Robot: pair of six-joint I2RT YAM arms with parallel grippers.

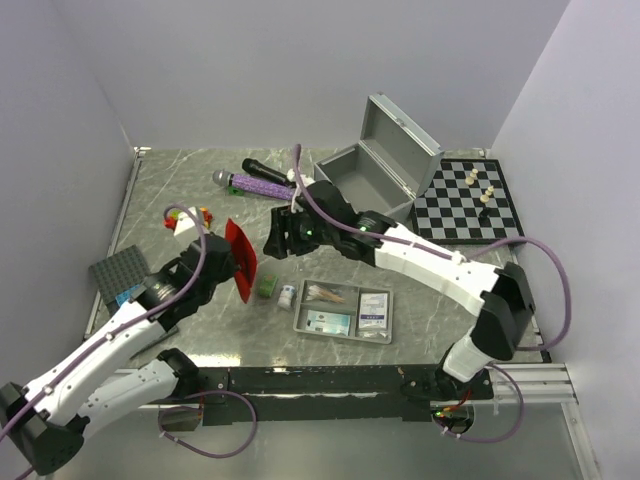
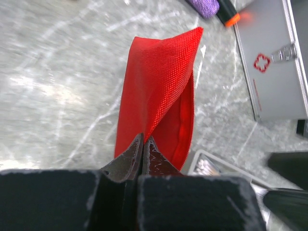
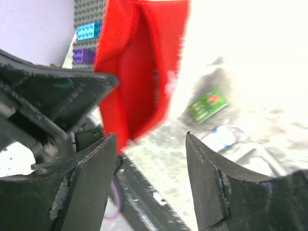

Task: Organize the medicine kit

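Note:
The white-blue packet lies below and back, still loose outside the tray, so I need to lower my open right gripper and move it back onto the packet next.
The red pouch hangs upright above the table, its mouth gaping. My left gripper is shut on its edge, the fingertips pinching the fabric of the pouch. My right gripper stands open just right of the pouch, with nothing between its fingers; the pouch hangs just beyond them. The grey divided tray holds small packets. A green packet and a white-blue packet lie between pouch and tray. The silver metal case stands open at the back.
A chessboard with pieces lies right of the case. A dark studded plate sits at the left edge. A black microphone, a purple one and small toys lie at the back left.

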